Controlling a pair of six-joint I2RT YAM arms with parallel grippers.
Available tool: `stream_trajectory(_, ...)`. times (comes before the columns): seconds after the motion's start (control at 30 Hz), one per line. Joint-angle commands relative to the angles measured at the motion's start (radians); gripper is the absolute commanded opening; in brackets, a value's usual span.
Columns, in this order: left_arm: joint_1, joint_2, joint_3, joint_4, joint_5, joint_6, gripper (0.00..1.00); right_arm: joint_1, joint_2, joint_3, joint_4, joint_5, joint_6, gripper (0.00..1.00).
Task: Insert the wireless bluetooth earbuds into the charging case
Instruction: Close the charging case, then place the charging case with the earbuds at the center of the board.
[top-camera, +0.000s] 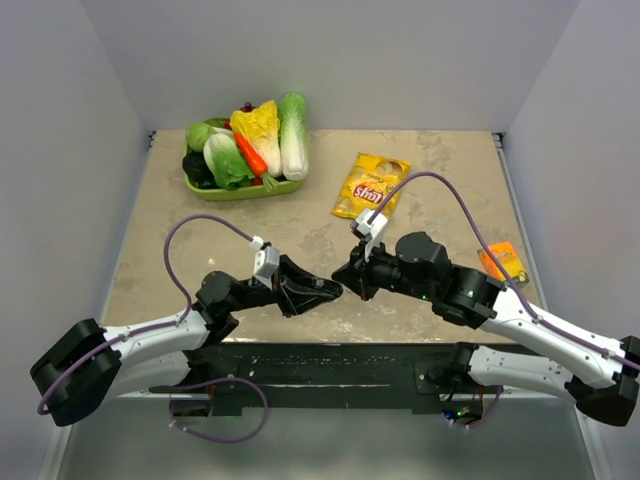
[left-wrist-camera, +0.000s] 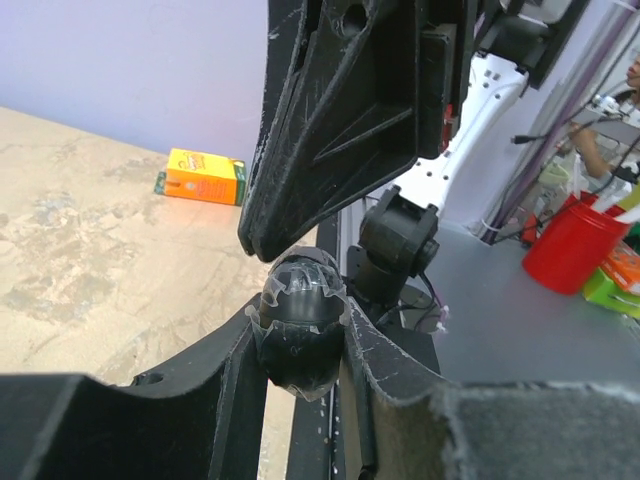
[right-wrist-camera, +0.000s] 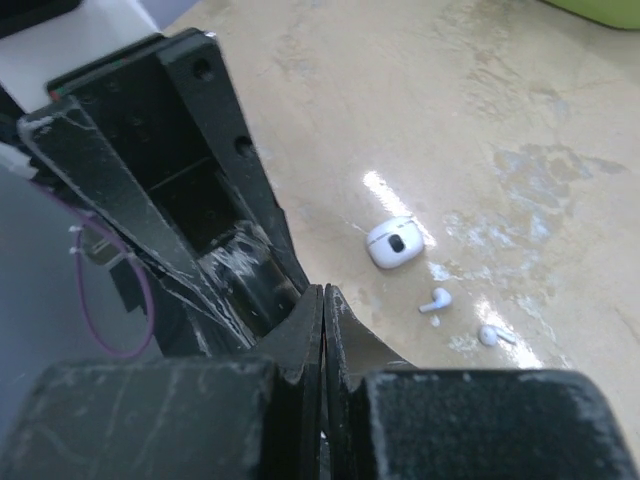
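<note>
The dark case will next go outward and down with my left gripper, which will release it on the bare tabletop before the green basket.
My left gripper (top-camera: 333, 291) is shut on a dark, rounded charging case (left-wrist-camera: 300, 318) wrapped in clear film, held above the table's near middle. My right gripper (top-camera: 347, 273) is shut, jaws pressed flat together with nothing visible between them. Its fingertips (left-wrist-camera: 264, 240) sit just above the top of the dark case. In the right wrist view, a white charging case (right-wrist-camera: 393, 243) lies closed on the table. Beside it are two white wireless bluetooth earbuds with short stems (right-wrist-camera: 436, 299) (right-wrist-camera: 491, 335). The left fingers (right-wrist-camera: 190, 190) fill the left of that view.
A green basket (top-camera: 243, 190) of toy vegetables stands at the back left. A yellow snack bag (top-camera: 370, 184) lies at the back middle. An orange box (top-camera: 503, 262) lies to the right. A red cup (left-wrist-camera: 572, 246) stands off the table.
</note>
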Motion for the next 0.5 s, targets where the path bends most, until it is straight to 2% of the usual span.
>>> stream_trajectory(0.0,-0.004,-0.018,0.001,0.044,-0.103,0.039,0.0,0.001,-0.081,-0.03,-0.008,0.274,0.082,0.07)
stream_trajectory(0.03,-0.004,-0.026,0.004,-0.017,-0.142,0.039,0.0,0.001,-0.113,-0.056,-0.005,0.358,0.097,0.13)
stream_trajectory(0.07,-0.003,-0.038,0.022,-0.069,-0.272,0.042,0.0,-0.001,-0.119,-0.07,-0.002,0.458,0.122,0.17)
stream_trajectory(0.17,0.034,-0.035,0.102,-0.287,-0.509,0.017,0.0,-0.002,-0.08,-0.124,0.026,0.497,0.139,0.23)
stream_trajectory(0.23,0.112,-0.004,0.133,-0.332,-0.51,-0.036,0.0,-0.001,-0.041,-0.167,0.061,0.482,0.151,0.22)
stream_trajectory(0.27,0.214,0.05,0.148,-0.326,-0.449,-0.116,0.0,-0.002,-0.003,-0.182,0.075,0.479,0.166,0.22)
stream_trajectory(0.37,0.345,0.194,0.185,-0.289,-0.34,-0.21,0.0,-0.002,0.033,-0.253,0.155,0.456,0.194,0.27)
stream_trajectory(0.47,0.362,0.325,0.255,-0.324,-0.365,-0.15,0.0,-0.002,0.042,-0.299,0.222,0.396,0.206,0.29)
